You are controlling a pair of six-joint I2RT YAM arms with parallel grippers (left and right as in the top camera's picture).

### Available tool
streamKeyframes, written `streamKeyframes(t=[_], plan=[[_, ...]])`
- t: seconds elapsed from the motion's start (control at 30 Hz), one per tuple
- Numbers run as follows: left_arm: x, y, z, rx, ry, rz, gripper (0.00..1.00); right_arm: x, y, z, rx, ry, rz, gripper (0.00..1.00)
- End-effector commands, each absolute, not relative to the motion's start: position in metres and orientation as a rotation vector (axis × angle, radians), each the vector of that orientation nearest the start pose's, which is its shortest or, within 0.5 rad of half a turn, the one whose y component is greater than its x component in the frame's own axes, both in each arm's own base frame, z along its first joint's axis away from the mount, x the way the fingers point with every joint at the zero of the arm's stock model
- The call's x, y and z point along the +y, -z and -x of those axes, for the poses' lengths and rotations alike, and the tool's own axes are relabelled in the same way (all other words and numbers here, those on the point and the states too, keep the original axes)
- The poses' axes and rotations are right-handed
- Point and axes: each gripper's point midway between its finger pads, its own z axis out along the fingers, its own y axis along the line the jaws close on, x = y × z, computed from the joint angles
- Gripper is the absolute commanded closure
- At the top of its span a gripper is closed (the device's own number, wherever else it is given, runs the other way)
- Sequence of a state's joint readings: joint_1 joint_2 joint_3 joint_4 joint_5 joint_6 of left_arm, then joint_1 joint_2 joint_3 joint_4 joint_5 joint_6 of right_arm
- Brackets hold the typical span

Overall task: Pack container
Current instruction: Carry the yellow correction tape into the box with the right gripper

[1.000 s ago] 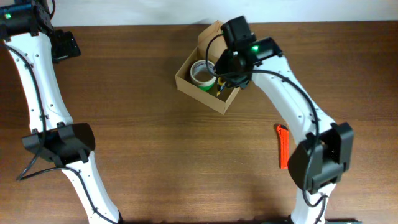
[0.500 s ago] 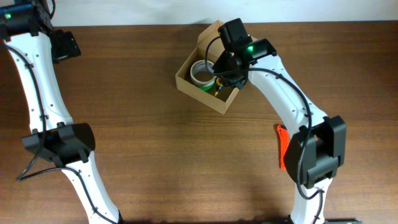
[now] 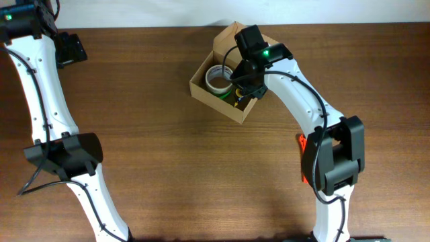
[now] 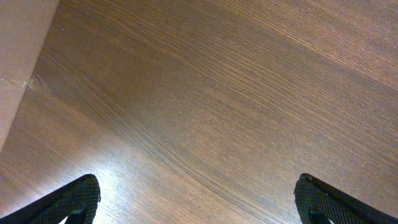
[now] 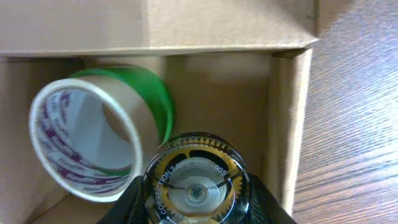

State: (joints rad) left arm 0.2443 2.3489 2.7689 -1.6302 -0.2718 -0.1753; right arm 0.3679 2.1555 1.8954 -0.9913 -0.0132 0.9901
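Observation:
The container's bare bottom beside the rolls is below the robot's right gripper and has room for the dispenser (image 5: 194, 182), so the robot will go down into that gap and let go of it there.
The container (image 3: 199, 76) is an open brown cardboard box at the back middle of the table, its flap lid (image 3: 227, 38) standing up behind it. Inside lies a white tape roll (image 3: 218, 79) on top of a green roll (image 5: 153, 93). My right gripper (image 3: 243, 91) reaches down into the box's right half, shut on a round clear correction tape dispenser (image 5: 194, 182) with a gold gear. The dispenser hangs beside the white roll (image 5: 84, 140), close to the container's right wall (image 5: 286, 124). My left gripper (image 3: 68, 48) stands open over bare wood (image 4: 199, 202) at the far left back.
An orange-red tool (image 3: 306, 161) lies on the table to the right, partly behind my right arm. In the left wrist view a pale beige surface (image 4: 18, 56) borders the wood at the top left.
My right arm has moved down into the box, carrying the correction tape with it. The left arm has not moved.

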Motion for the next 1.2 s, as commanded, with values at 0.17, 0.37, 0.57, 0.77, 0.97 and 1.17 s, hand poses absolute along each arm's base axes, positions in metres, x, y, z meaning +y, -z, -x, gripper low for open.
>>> streamKeyframes(t=[0.17, 0.37, 0.57, 0.77, 0.97, 1.17], plan=[[0.164, -0.234, -0.462, 2.688, -0.392, 0.640, 0.00, 0.169, -0.066, -0.459, 2.808, -0.198, -0.872, 0.79], [0.164, -0.234, -0.462, 2.688, -0.392, 0.640, 0.00, 0.165, -0.060, -0.461, 2.810, -0.182, -0.865, 0.79], [0.164, -0.234, -0.462, 2.688, -0.392, 0.640, 0.00, 0.157, -0.061, -0.464, 2.790, -0.144, -0.875, 0.79], [0.164, -0.234, -0.462, 2.688, -0.392, 0.640, 0.00, 0.150, -0.054, -0.464, 2.789, -0.097, -0.885, 0.78], [0.164, -0.234, -0.462, 2.688, -0.392, 0.640, 0.00, 0.149, -0.038, -0.458, 2.841, -0.064, -0.870, 0.69], [0.164, -0.234, -0.462, 2.688, -0.392, 0.640, 0.00, 0.154, -0.041, -0.469, 2.845, -0.092, -0.697, 0.56]])
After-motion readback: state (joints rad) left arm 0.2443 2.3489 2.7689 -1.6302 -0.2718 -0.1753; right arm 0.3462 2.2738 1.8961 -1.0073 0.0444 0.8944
